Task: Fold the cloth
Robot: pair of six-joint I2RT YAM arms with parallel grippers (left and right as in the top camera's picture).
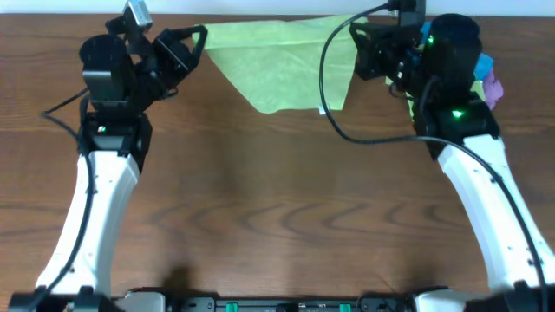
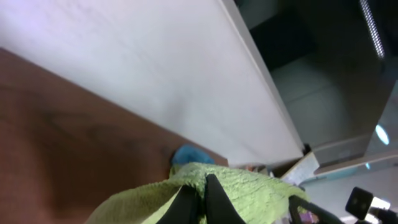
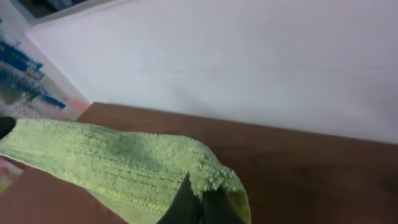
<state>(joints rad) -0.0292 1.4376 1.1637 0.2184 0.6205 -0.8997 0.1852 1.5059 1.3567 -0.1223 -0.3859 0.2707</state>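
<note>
I need to move my right gripper back and down to the bare tabletop next and release the cloth's corner there, since the cloth still hangs lifted between both grippers.
The lime-green cloth (image 1: 282, 65) hangs stretched between my two grippers at the far side of the table, its lower edge trailing toward the tabletop, with a small white tag (image 1: 323, 110) at the lower right. My left gripper (image 1: 201, 36) is shut on the cloth's left corner; in the left wrist view the fingers (image 2: 200, 196) pinch the green fabric (image 2: 249, 193). My right gripper (image 1: 355, 35) is shut on the right corner; in the right wrist view the fingers (image 3: 200, 202) pinch the cloth (image 3: 112, 162).
The brown wooden table (image 1: 277, 208) extends toward the front. A blue cloth and a purple item (image 1: 487, 78) sit at the far right behind my right arm. A white wall runs along the table's far edge (image 3: 249, 62).
</note>
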